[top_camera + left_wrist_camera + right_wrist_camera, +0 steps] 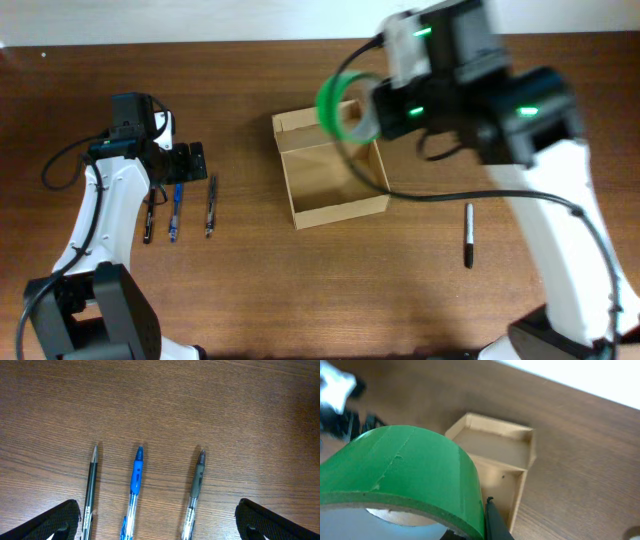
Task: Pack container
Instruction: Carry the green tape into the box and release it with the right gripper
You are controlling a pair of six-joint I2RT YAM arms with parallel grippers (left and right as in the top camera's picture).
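Note:
I should next lower the green tape roll with my right gripper into the end of the box that is nearest the pens.
The container (335, 212) is an open brown cardboard box at table centre, its lid flap (300, 124) folded back at the far side. It also shows in the right wrist view (492, 447). My right gripper (368, 112) is shut on a green tape roll (337, 104) and holds it in the air above the box's far right part. The roll fills the left of the right wrist view (405, 470). My left gripper (160, 522) is open above three pens on the left: a black one (90, 492), a blue one (136, 477) and a grey one (196, 482).
The three pens lie side by side left of the box (178, 212). A black marker (468, 236) lies on the table right of the box. The table's far edge runs along the top of the overhead view.

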